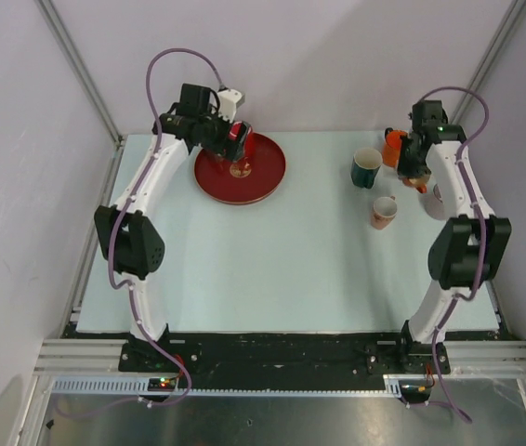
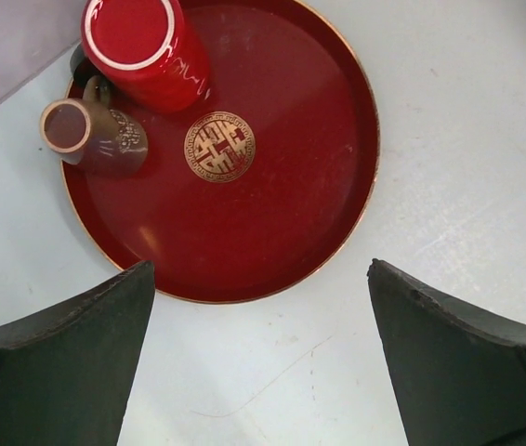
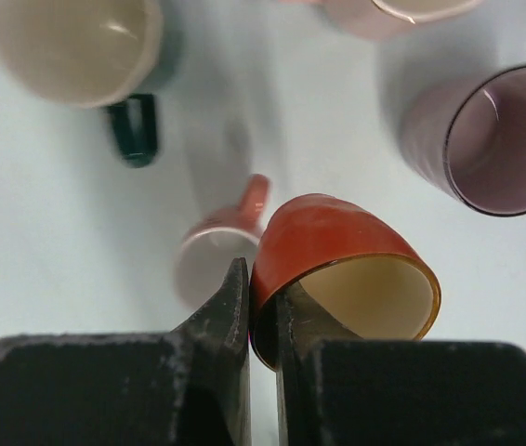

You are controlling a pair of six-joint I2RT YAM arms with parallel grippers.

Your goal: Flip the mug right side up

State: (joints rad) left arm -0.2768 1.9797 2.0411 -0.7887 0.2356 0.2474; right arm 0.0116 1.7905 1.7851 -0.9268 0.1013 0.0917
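Observation:
The orange mug's side goes down with my right gripper next and is released, since the clear tabletop between the pink mug and the purple glass lies below the gripper.
My right gripper is shut on the rim of an orange mug, one finger outside the wall and one inside. The mug is held off the table, tilted, with its cream inside facing the wrist camera. In the top view the orange mug is at the far right, beside my right gripper. A red mug stands base up on the round red tray. My left gripper is open and empty above the tray's near edge; it also shows in the top view.
A dark green mug and a small pink mug stand upright left of and below the orange mug. A purple glass stands to the right near the table edge. A small brown cup sits on the tray next to the red mug.

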